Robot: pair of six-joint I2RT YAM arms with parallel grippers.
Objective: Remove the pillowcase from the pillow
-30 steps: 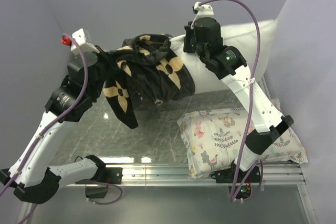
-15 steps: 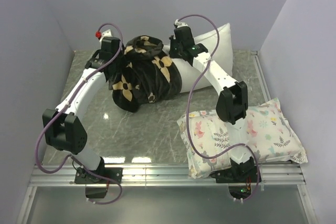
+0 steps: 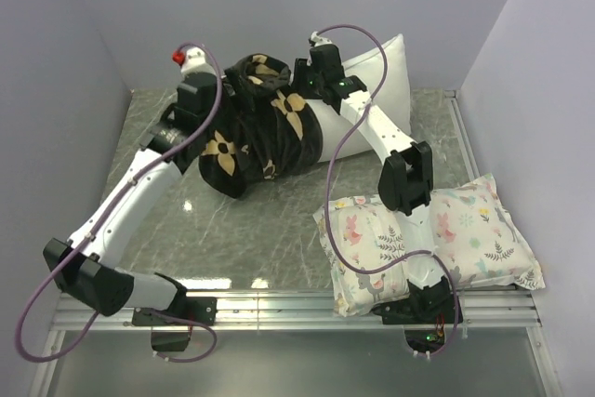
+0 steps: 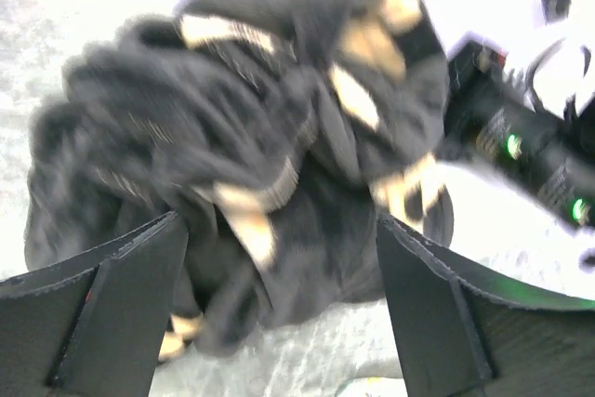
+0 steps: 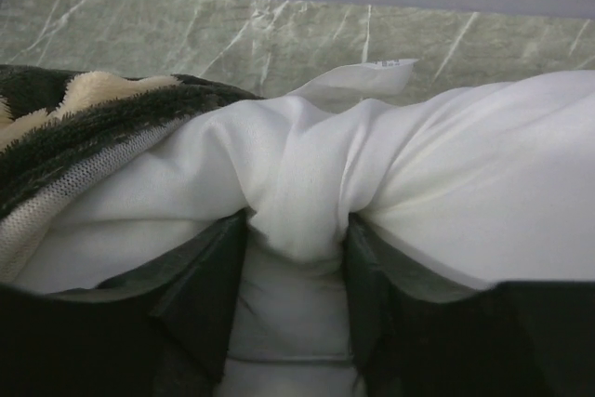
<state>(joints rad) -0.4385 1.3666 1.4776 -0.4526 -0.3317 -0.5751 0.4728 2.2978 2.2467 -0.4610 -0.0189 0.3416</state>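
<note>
The pillowcase's bunched fold by the near flower is below my left gripper, to its right in the top view, so I need to lower it open that way and close.
The black pillowcase (image 3: pixel 270 132) with tan flower motifs lies bunched over the left end of the white pillow (image 3: pixel 372 72) at the back of the table. My left gripper (image 4: pixel 279 304) is wide open just left of the bunch (image 4: pixel 279 137), with nothing between its fingers. My right gripper (image 5: pixel 297 267) is at the pillow's top edge beside the pillowcase hem (image 5: pixel 74 127). Its jaws stand partly open, and a fold of the pillow (image 5: pixel 297 202) bulges between the fingers and touches both. A small white tag (image 5: pixel 363 76) sticks up behind the fold.
A smaller white pillow with pastel floral print (image 3: pixel 428 239) lies at the front right beside the right arm's base. Grey walls close in the back and both sides. The marbled tabletop (image 3: pixel 270 230) shows in front of the bundle.
Both arms have come down and back, setting the lifted bundle on the table. The left gripper opened and let go of the pillowcase. The right jaws have parted around the pillow fold.
</note>
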